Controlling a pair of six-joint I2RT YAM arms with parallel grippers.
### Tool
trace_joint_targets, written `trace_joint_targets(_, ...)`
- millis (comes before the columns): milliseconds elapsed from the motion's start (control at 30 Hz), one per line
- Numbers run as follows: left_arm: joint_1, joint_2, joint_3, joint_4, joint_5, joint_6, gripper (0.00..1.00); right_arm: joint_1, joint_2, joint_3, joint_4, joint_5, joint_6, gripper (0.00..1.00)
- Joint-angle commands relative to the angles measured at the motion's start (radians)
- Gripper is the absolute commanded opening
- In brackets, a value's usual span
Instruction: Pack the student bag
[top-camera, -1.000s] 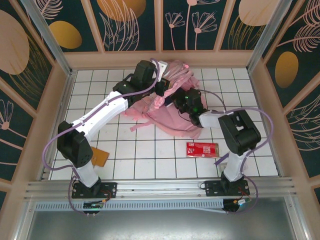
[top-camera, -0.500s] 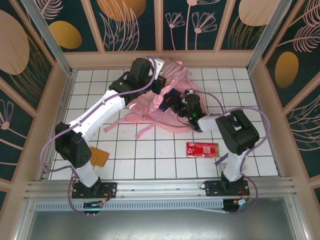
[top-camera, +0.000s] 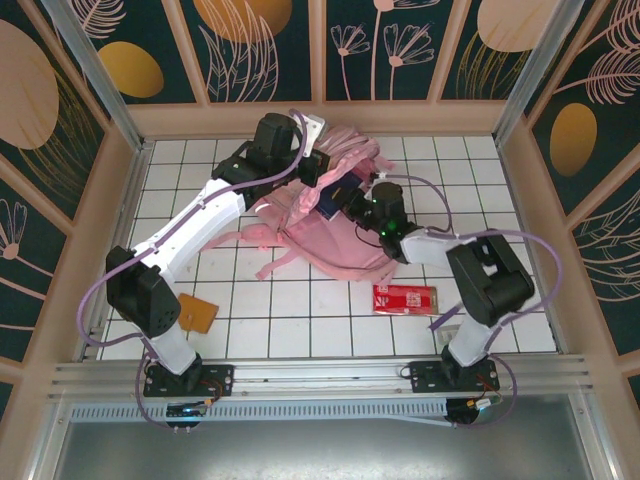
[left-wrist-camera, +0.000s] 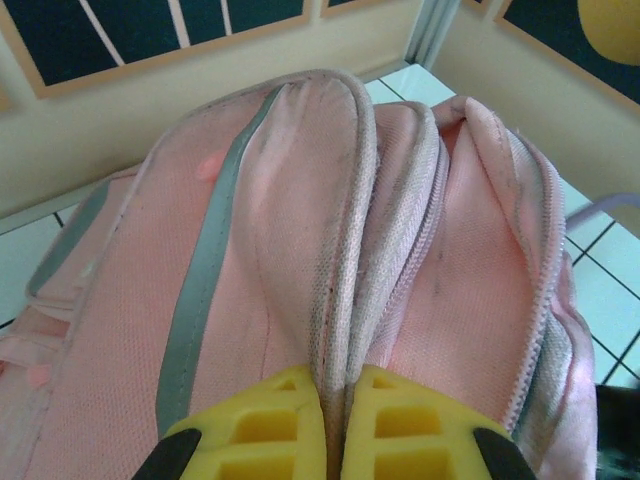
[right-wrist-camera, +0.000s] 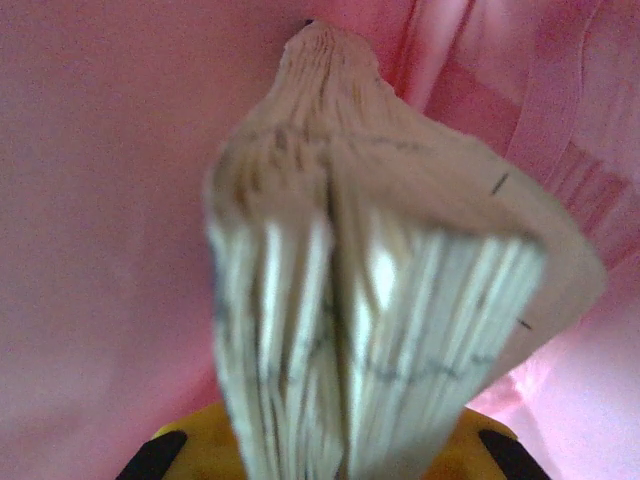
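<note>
My left gripper holds the bag's zipped rim up, so my right gripper should next lower and release the dark-covered book (top-camera: 333, 192) into the bag's pink inside.
The student bag (top-camera: 345, 255) is a soft pink backpack lying at the back middle of the tiled floor. My left gripper (top-camera: 318, 170) is shut on the bag's zipped rim (left-wrist-camera: 345, 300), with a fold of it pinched between the yellow fingers (left-wrist-camera: 270, 425) and held up. My right gripper (top-camera: 352, 205) is shut on a dark-covered book (top-camera: 333, 192). The book's pale page edges (right-wrist-camera: 380, 270) point into the pink inside of the bag (right-wrist-camera: 100, 170). The book hides most of the right fingers.
A red packet (top-camera: 405, 298) lies on the tiles to the right of the bag's front. A flat brown item (top-camera: 198, 314) sits by the left arm's base. The wooden walls stand close behind the bag.
The left gripper has lifted the bag's rim back and to the left. The right gripper has raised the book a little in the bag's opening, and the bag's body has shifted with them.
</note>
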Motion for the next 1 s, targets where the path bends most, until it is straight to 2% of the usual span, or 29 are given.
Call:
trace_joint_targets(0, 0.001, -0.080, 0.017, 0.185, 0.082, -0.017, 0.00, 0.013, 0.114, 0.095, 0.107, 0.066, 0.016, 0.00)
trace_joint_targets(133, 0.001, -0.069, 0.028, 0.178, 0.112, 0.004, 0.00, 0.015, 0.282, 0.241, 0.121, -0.005, -0.003, 0.01)
trace_joint_targets(233, 0.002, -0.066, 0.030, 0.179, 0.108, 0.008, 0.00, 0.011, 0.344, 0.266, 0.113, -0.001, 0.033, 0.05)
trace_joint_targets(300, 0.004, -0.065, 0.022, 0.186, 0.096, 0.010, 0.00, 0.002, 0.360, 0.266, 0.072, 0.012, 0.078, 0.27)
trace_joint_targets(367, 0.005, -0.059, 0.011, 0.190, 0.073, 0.008, 0.00, -0.004, 0.345, 0.237, 0.062, 0.017, 0.123, 0.42)
trace_joint_targets(467, 0.014, -0.052, 0.002, 0.182, 0.032, -0.003, 0.00, -0.004, 0.263, 0.189, -0.045, 0.056, 0.180, 0.56)
trace_joint_targets(633, 0.033, -0.049, -0.061, 0.215, -0.032, -0.010, 0.00, 0.012, 0.084, 0.120, -0.290, 0.083, 0.301, 0.69)
trace_joint_targets(733, 0.048, -0.049, -0.109, 0.247, -0.055, -0.018, 0.00, 0.019, -0.018, 0.082, -0.437, 0.101, 0.309, 0.71)
trace_joint_targets(833, 0.050, -0.043, -0.145, 0.253, -0.080, 0.007, 0.00, 0.019, -0.126, 0.004, -0.495, 0.095, 0.295, 0.72)
trace_joint_targets(967, 0.054, -0.040, -0.192, 0.256, -0.041, 0.050, 0.00, 0.006, -0.280, -0.051, -0.675, 0.144, 0.157, 0.71)
